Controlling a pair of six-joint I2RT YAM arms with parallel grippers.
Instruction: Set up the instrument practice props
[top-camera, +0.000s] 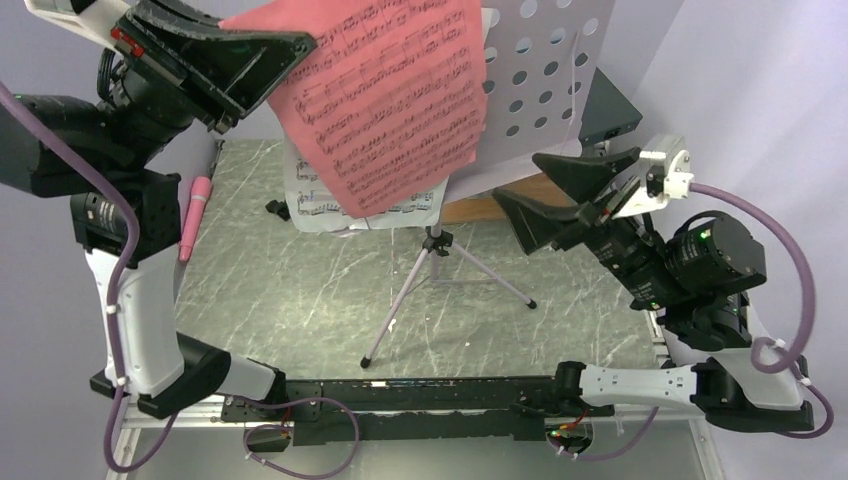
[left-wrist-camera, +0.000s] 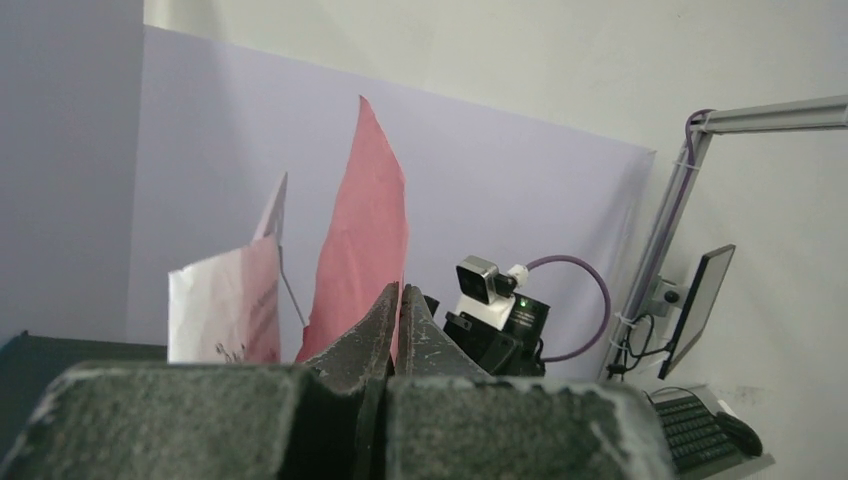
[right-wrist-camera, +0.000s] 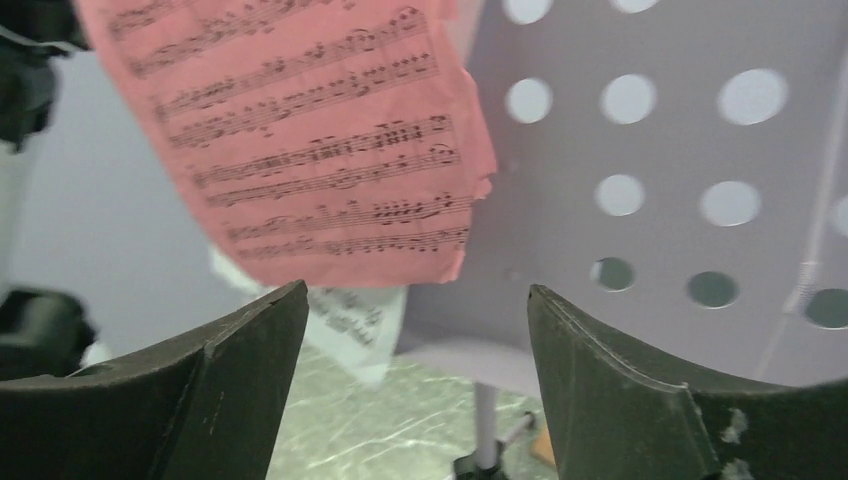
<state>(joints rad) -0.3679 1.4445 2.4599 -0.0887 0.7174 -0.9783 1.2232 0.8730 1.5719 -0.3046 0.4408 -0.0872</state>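
Observation:
The left gripper holds only the pink sheet's opposite edge, so the right gripper should next draw back, then turn toward the pink sheet's free corner (top-camera: 472, 158) (right-wrist-camera: 456, 272).
My left gripper (top-camera: 308, 42) is raised at the top left, shut on the edge of a pink music sheet (top-camera: 390, 100), which hangs in front of the pale lavender perforated desk (top-camera: 545, 70). In the left wrist view the fingertips (left-wrist-camera: 402, 292) pinch the pink sheet (left-wrist-camera: 365, 230). A white music sheet (top-camera: 325, 205) sits low on the desk, above the silver tripod (top-camera: 440, 270). My right gripper (top-camera: 517, 178) stands open to the desk's right, holding nothing; in its own view the gripper (right-wrist-camera: 417, 292) faces the pink sheet (right-wrist-camera: 320, 140) and the desk (right-wrist-camera: 650, 150). A pink microphone (top-camera: 193, 215) lies at the left.
A small black object (top-camera: 277, 209) sits on the marbled table (top-camera: 300, 300) beside the white sheet. A dark flat box (top-camera: 608, 112) lies behind the desk at the right, with a brown board (top-camera: 480, 207) under it. The tripod's legs spread across the table's middle.

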